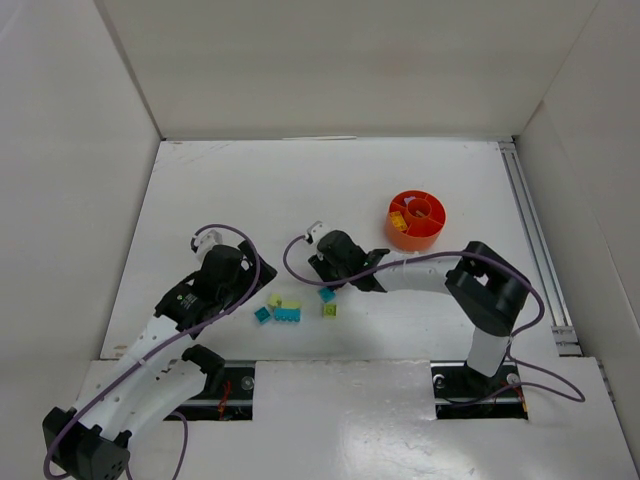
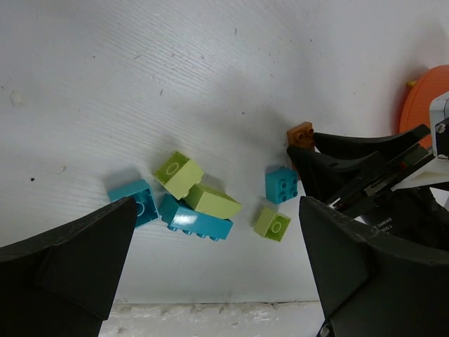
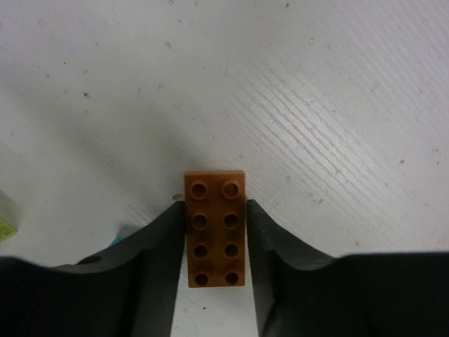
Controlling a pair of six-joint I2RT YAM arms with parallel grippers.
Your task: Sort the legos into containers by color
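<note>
The yellow piece is outside the cup, so my right gripper should next move up and outward toward the orange bowl, over its middle cup (image 1: 419,208), to release the brown lego.
My right gripper (image 3: 215,210) is shut on a brown eight-stud lego (image 3: 215,242), low over the table; the top view (image 1: 320,268) hides the brick under the fingers. The brown brick's end shows in the left wrist view (image 2: 302,133). Loose legos lie just left of it: a teal square one (image 2: 281,184), a small lime one (image 2: 272,223), a long teal one (image 2: 196,221), two pale yellow-green ones (image 2: 179,174) and a small teal one (image 2: 133,200). My left gripper (image 2: 217,267) is open and empty above them. The orange bowl (image 1: 440,225) stands to the right with a yellow piece (image 1: 399,221) inside.
White walls enclose the table on three sides. A metal rail (image 1: 530,220) runs along the right side. The arm bases and cable slots sit at the near edge (image 1: 330,400).
</note>
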